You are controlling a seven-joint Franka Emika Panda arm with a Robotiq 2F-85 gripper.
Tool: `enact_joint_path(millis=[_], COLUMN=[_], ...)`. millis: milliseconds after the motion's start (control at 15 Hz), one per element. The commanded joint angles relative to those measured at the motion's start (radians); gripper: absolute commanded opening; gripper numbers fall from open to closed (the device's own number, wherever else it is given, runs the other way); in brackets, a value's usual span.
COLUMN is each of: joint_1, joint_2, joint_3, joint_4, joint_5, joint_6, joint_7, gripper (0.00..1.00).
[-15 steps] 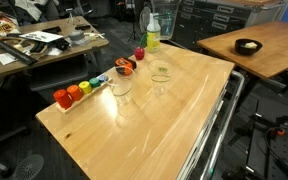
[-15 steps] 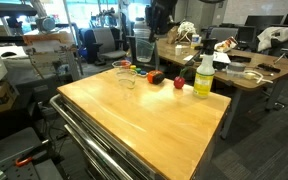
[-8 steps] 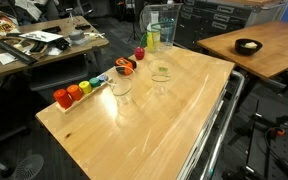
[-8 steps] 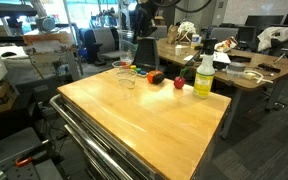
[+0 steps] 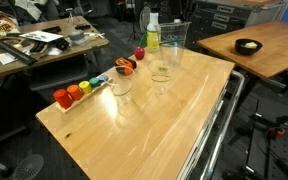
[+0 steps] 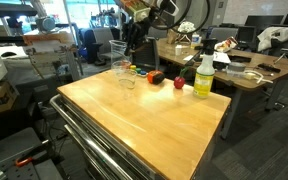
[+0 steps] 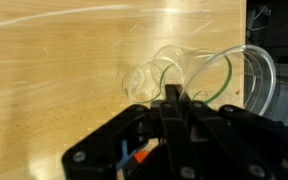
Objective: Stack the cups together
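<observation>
I will move my gripper down and over the middle-back cup's opening (image 7: pixel 171 69) next and let go of the held cup's rim there, because the held cup is still higher and off-centre.
Three clear plastic cups. Two stand on the wooden table (image 5: pixel 144 125) in an exterior view: one (image 5: pixel 162 72) near the middle back, one (image 5: pixel 121 84) to its left. My gripper (image 7: pixel 172 96) is shut on the rim of the third cup (image 7: pixel 248 72) and holds it in the air. This held cup shows in both exterior views (image 5: pixel 176 38) (image 6: pixel 119 50), above and behind the standing cups. In the wrist view a standing cup (image 7: pixel 149 78) lies below the held one. My gripper (image 6: pixel 134 30) is dark and hard to make out.
A yellow-green bottle with a black top (image 5: pixel 153 33) (image 6: pixel 204 76) stands at the table's back edge. Small red and orange objects (image 5: pixel 130 64) sit near the cups, and a row of coloured objects (image 5: pixel 76 92) lines the left edge. Desks and clutter surround the table.
The held cup has moved sideways across the back of the table, away from the bottle, and slightly lower. The two standing cups have not moved.
</observation>
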Motion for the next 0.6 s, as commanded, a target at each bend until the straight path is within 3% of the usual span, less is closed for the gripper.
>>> enact_joint_path(millis=[0, 533], joint_1=[0.000, 0.010], joint_2=[-0.003, 0.028], joint_3=[-0.002, 0.009], joint_4=[-0.018, -0.051], joint_5=[0.053, 0.046], joint_6=[0.008, 0.111], joint_7=[-0.049, -0.114], gripper=[0.01, 0.01])
